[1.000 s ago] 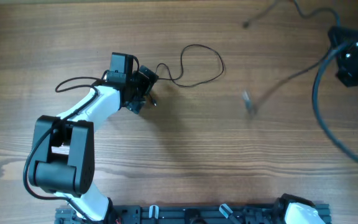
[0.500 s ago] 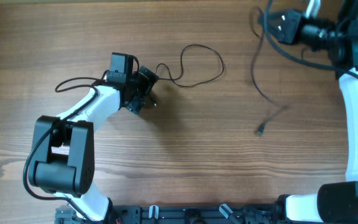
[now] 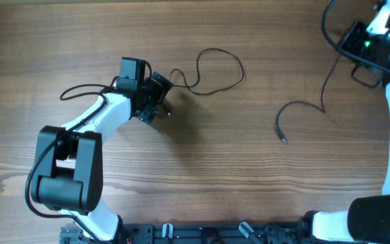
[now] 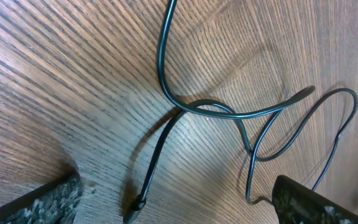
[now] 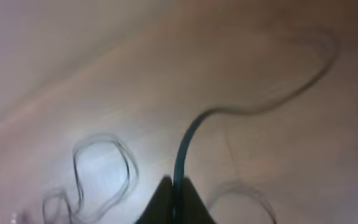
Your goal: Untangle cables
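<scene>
My right gripper will next move down to the left in the overhead view and let go of the cable over bare tabletop by its plug, because the looped cable is well away.
One thin black cable (image 3: 217, 51) lies in a loop on the wooden table right of my left gripper (image 3: 159, 99). In the left wrist view this cable (image 4: 166, 93) crosses over itself, and its plug end (image 4: 138, 205) lies between the spread fingers of the open left gripper (image 4: 179, 194). My right gripper (image 3: 355, 42) is raised at the far right and is shut on the second thin cable (image 3: 299, 103). That cable hangs down to the table and ends in a small plug (image 3: 284, 139). The blurred right wrist view shows the right gripper (image 5: 176, 196) pinching this cable (image 5: 188, 137).
Thicker black arm cables (image 3: 80, 90) run along the left arm and near the right arm at the top right. The left arm's base (image 3: 138, 232) stands at the lower left. A rail (image 3: 208, 234) runs along the front edge.
My right gripper has come down with the second cable, and its free end now lies curled on the table. The left arm and looped cable have not moved.
</scene>
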Controlling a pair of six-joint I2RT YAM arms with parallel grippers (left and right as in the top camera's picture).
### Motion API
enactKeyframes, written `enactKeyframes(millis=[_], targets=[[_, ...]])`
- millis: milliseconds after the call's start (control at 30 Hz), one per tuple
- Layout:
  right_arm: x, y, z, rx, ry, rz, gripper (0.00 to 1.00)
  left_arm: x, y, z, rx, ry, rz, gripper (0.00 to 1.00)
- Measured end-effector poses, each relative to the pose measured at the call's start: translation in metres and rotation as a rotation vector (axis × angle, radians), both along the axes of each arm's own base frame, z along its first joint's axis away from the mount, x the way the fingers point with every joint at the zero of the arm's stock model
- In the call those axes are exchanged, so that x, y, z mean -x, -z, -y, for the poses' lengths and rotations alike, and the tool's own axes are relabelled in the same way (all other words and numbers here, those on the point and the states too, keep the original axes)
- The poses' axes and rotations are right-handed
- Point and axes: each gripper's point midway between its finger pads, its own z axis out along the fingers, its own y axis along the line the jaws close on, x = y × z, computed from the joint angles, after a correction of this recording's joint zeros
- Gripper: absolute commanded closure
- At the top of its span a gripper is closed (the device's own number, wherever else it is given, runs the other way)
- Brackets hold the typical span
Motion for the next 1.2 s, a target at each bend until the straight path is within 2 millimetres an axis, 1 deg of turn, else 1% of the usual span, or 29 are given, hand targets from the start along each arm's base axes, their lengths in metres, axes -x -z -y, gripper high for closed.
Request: enactKeyframes(millis=[33,133,200,267,333,367,400,433,500,567,600,633,667,700,733,767,833,867,933,967,1000,1033,1067,1133,1167,1200], targets=[[0.013,0.009,-0.005,-0.022,-0.005,-0.064,0.96,0.000,0.000,0.000,-0.002,0.000,0.001,0.00],[0.064,0.034,-0.041,-0.114,-0.066,-0.308,0.96,0.000,0.000,0.000,-0.004,-0.001,0.002,0.00],[0.082,0.039,-0.072,-0.134,-0.143,-0.385,0.96,0.000,0.000,0.000,-0.004,-0.001,0.002,0.00],[0.092,0.040,-0.097,-0.138,-0.216,-0.423,0.96,0.000,0.000,0.000,-0.004,-0.001,0.002,0.00],[0.093,0.039,-0.125,-0.130,-0.302,-0.411,0.96,0.000,0.000,0.000,-0.004,-0.001,0.002,0.00],[0.088,0.038,-0.135,-0.128,-0.330,-0.383,0.96,0.000,0.000,0.000,-0.004,-0.001,0.002,0.00],[0.081,0.037,-0.141,-0.130,-0.340,-0.353,0.96,0.000,0.000,0.000,-0.004,-0.001,0.002,0.00],[0.074,0.041,-0.144,-0.146,-0.321,-0.332,0.96,0.000,0.000,0.000,-0.004,-0.001,0.001,0.00],[0.070,0.058,-0.145,-0.168,-0.279,-0.338,0.96,0.000,0.000,0.000,-0.004,-0.001,0.001,0.00],[0.056,0.084,-0.146,-0.190,-0.246,-0.301,0.96,0.000,0.000,0.000,-0.005,-0.001,0.001,0.00],[0.045,0.094,-0.145,-0.199,-0.234,-0.258,0.96,0.000,0.000,-0.001,-0.005,-0.001,0.000,0.00],[0.034,0.098,-0.143,-0.206,-0.228,-0.213,0.96,0.000,0.000,-0.001,-0.005,-0.001,0.000,0.00],[0.022,0.098,-0.140,-0.226,-0.223,-0.160,0.96,0.000,0.000,-0.001,-0.005,-0.001,0.000,0.00],[0.002,0.086,-0.139,-0.263,-0.239,-0.055,0.96,0.000,0.000,-0.001,-0.005,-0.001,-0.001,0.00],[-0.018,0.067,-0.140,-0.297,-0.269,0.061,0.96,0.000,0.000,-0.001,-0.005,-0.001,-0.001,0.00],[-0.038,0.040,-0.142,-0.329,-0.313,0.202,0.96,0.000,0.000,-0.001,-0.006,-0.002,-0.002,0.00],[-0.062,-0.006,-0.143,-0.347,-0.353,0.404,0.96,0.001,0.000,-0.001,-0.008,-0.002,-0.002,0.00],[-0.066,-0.012,-0.138,-0.364,-0.304,0.419,0.96,0.001,0.000,-0.001,-0.009,-0.002,-0.003,0.00],[-0.073,-0.007,-0.121,-0.374,-0.157,0.399,0.96,0.001,0.000,-0.001,-0.010,-0.003,-0.003,0.00],[-0.077,-0.002,-0.102,-0.353,-0.040,0.393,0.96,0.001,0.001,-0.001,-0.011,-0.003,-0.003,0.00],[-0.080,0.000,-0.088,-0.333,0.039,0.394,0.96,0.001,0.000,-0.001,-0.011,-0.003,-0.003,0.00],[-0.080,0.006,-0.071,-0.301,0.121,0.384,0.96,0.001,0.000,-0.001,-0.011,-0.003,-0.003,0.00],[-0.076,0.016,-0.057,-0.268,0.192,0.348,0.96,0.001,0.000,-0.001,-0.011,-0.003,-0.003,0.00],[-0.056,0.045,-0.030,-0.198,0.338,0.226,0.96,0.001,0.000,-0.001,-0.011,-0.002,-0.003,0.00],[-0.042,0.060,-0.020,-0.174,0.410,0.151,0.96,0.001,0.000,-0.001,-0.012,-0.001,-0.003,0.00],[-0.016,0.082,-0.010,-0.136,0.498,0.029,0.96,0.001,0.001,-0.001,-0.012,-0.002,-0.003,0.00]])
